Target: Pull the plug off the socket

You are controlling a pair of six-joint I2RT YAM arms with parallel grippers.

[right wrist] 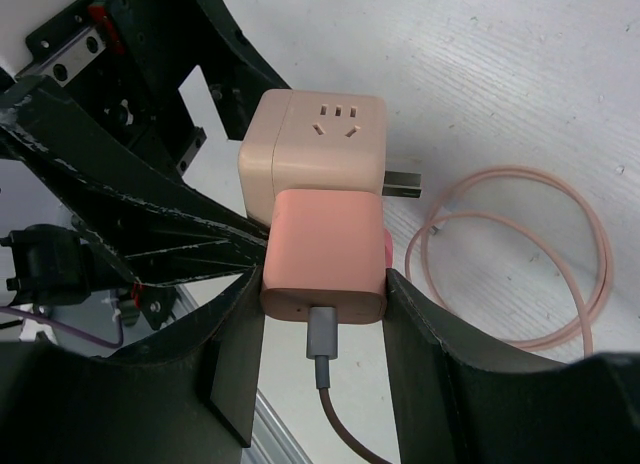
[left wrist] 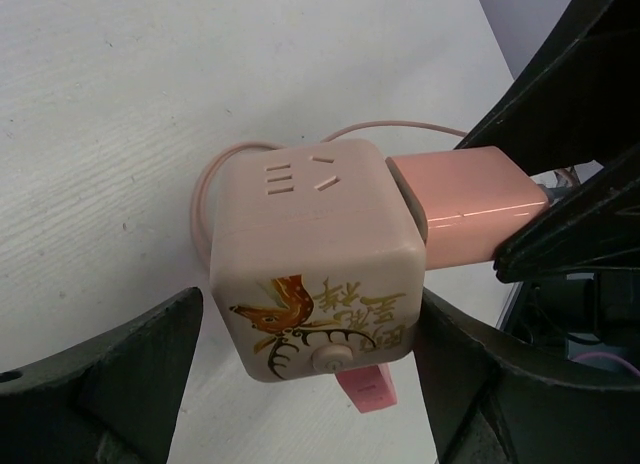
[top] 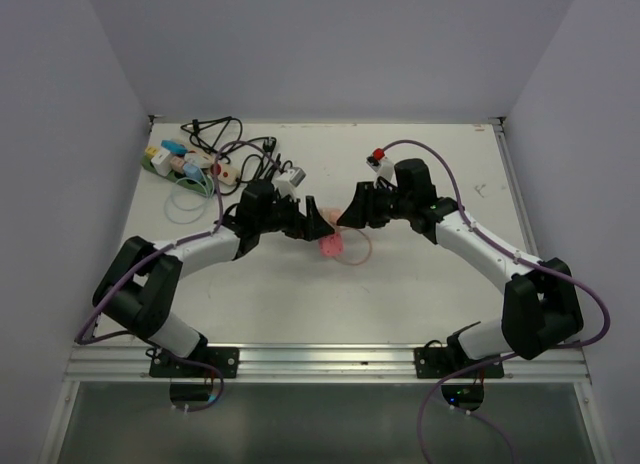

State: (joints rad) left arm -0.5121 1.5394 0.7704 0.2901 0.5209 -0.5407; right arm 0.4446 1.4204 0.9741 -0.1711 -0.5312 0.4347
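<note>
The robot will next move its right gripper away from the cube and down, to let go of the plug on the tabletop next to the pink cord, because that spot is clear.
The socket is a pale pink cube with slot outlets and an orange and gold drawing on its near face. A salmon pink plug with a grey cable at its back sits in one side of the socket. My right gripper is shut on that plug, a finger pressed on each side. My left gripper straddles the cube and is open. Its right finger touches the cube and a thin gap shows at its left finger. From above, both grippers meet mid-table.
A thin pink cord lies coiled on the table just right of the cube. At the back left is a heap of colourful power strips and black cables, with a white adapter. A small red-topped fitting sits on my right wrist.
</note>
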